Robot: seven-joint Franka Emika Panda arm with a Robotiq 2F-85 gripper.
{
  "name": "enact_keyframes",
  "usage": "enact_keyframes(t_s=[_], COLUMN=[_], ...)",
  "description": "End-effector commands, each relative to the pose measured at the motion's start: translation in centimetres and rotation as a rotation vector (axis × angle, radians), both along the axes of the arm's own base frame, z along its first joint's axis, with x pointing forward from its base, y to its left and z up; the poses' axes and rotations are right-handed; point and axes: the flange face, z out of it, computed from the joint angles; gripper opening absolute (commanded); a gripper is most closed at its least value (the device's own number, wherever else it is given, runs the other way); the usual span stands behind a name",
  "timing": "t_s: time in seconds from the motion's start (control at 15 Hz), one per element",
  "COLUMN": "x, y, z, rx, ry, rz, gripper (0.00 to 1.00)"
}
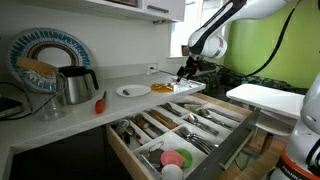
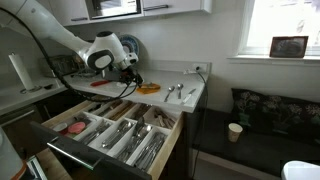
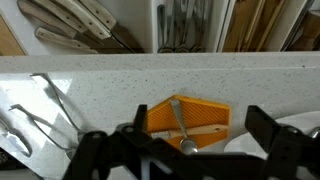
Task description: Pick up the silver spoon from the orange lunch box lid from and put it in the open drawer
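Observation:
My gripper moves down toward the lid next and turns slightly, so its open fingers straddle the silver spoon's handle (image 3: 178, 113), since the spoon lies slanted between them.
The orange lunch box lid (image 3: 205, 112) lies on the pale counter, also seen in both exterior views (image 1: 163, 88) (image 2: 148, 88). The silver spoon (image 3: 181, 128) lies on it, crossing a thin wooden utensil (image 3: 205, 129). My gripper (image 3: 198, 120) hangs well above the lunch box lid, open, with a finger on each side of the spoon and nothing held. It also shows in both exterior views (image 1: 183, 73) (image 2: 128, 76). The open drawer (image 1: 232, 133) (image 2: 62, 148) (image 3: 150, 25) is pulled out below the counter, with cutlery in its compartments.
A white plate (image 1: 131, 91) (image 3: 245, 145) sits beside the lunch box lid. Loose metal utensils (image 3: 35, 110) (image 2: 176, 92) lie on the counter. A kettle (image 1: 75, 84) and a red-handled tool (image 1: 100, 102) stand further along. Pink and green bowls (image 1: 175, 158) are in the drawer.

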Motion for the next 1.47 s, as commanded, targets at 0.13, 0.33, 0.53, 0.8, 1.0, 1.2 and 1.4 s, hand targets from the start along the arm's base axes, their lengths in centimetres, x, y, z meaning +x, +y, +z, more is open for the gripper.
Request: enact_keyframes(t_s=[0.13,0.33,0.53,0.8,1.0,1.2,1.4], x=[5.0,6.6,7.7,8.6,9.2,9.6,9.9], y=[-0.6,-0.5,-0.4,-0.4,-0.3,-0.1,0.1], z=[-4.2,-5.2,-5.9,-6.5,-6.8,-6.9,-7.1], rx=[-0.072,-0.082,-0.075,-0.069,-0.061,-0.058,-0.052], ry=[-0.038,-0.063,-0.065,-0.078,-0.086,-0.086,-0.09], rz=[0.123,0.176,0.205,0.213,0.22,0.226,0.228], gripper=[1.0,1.0,0.89,0.65,0.65,0.56,0.49])
